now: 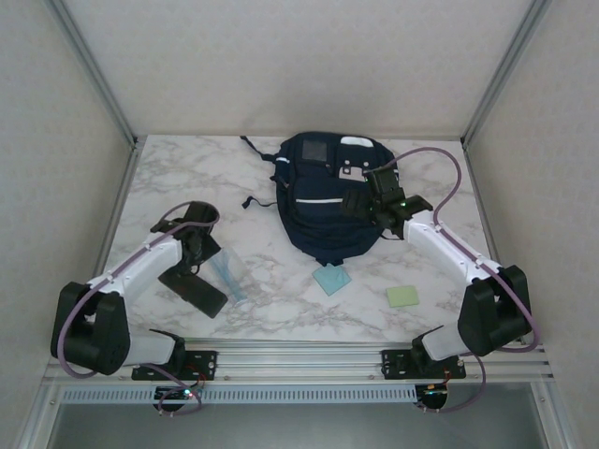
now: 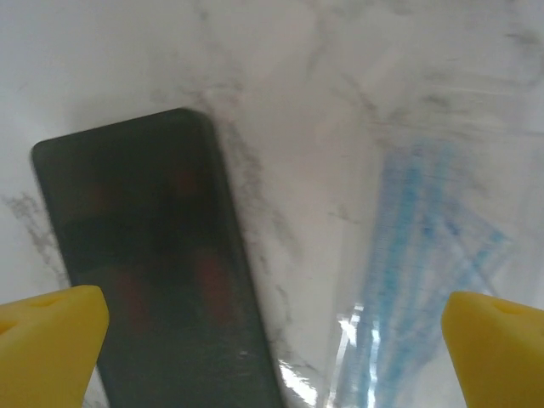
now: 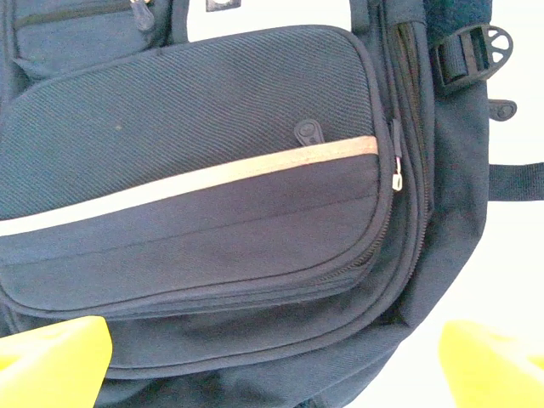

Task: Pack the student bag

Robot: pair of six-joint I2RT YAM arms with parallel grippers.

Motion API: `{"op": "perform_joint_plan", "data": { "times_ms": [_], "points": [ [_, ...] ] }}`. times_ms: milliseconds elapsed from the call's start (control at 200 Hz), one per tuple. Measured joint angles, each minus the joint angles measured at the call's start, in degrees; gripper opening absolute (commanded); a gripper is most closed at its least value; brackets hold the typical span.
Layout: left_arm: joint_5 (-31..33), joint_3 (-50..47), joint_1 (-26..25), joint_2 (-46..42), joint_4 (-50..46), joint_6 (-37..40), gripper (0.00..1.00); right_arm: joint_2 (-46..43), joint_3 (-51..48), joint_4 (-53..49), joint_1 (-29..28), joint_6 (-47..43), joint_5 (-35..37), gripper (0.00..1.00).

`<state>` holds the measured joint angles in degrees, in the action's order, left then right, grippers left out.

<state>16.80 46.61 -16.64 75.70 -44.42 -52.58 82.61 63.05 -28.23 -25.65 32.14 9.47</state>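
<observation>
The black case lies slanted to my left gripper's open fingers, so that gripper will next turn down and away from the clear packet, over the case's long sides.
The student bag (image 1: 323, 192), a dark navy backpack with white stripes, lies flat at the back middle of the marble table. My right gripper (image 1: 367, 201) hovers over its right side. In the right wrist view the bag's front pocket (image 3: 212, 170) and its zipper pull (image 3: 396, 174) sit just beyond the open right gripper (image 3: 272, 361), which holds nothing. My left gripper (image 1: 190, 260) hangs open at the front left, above bare marble between a flat black case (image 2: 153, 255) and a clear packet of blue items (image 2: 425, 255). The left gripper (image 2: 272, 348) is empty.
A light blue square (image 1: 332, 279) lies just in front of the bag and a green square (image 1: 403, 296) sits to its right. The black case (image 1: 192, 288) and clear packet (image 1: 229, 274) lie front left. Metal frame posts and walls border the table.
</observation>
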Motion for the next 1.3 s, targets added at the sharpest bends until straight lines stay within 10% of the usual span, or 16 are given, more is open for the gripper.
{"op": "perform_joint_plan", "data": {
  "times_ms": [491,911,1301],
  "points": [
    [-4.68,-9.62,3.41,0.59,6.47,-3.45,0.99,-1.53,-3.43,1.38,0.02,-0.02,-0.13,0.99],
    [-4.72,-12.02,4.11,0.35,10.34,-4.07,0.64,-1.53,-3.45,2.1,0.0,-0.02,-1.4,0.99],
    [-4.2,-0.13,4.37,-6.25,8.26,-2.51,0.59,-2.25,-5.38,6.93,-0.28,-1.44,-11.26,0.99]
  ]
}}
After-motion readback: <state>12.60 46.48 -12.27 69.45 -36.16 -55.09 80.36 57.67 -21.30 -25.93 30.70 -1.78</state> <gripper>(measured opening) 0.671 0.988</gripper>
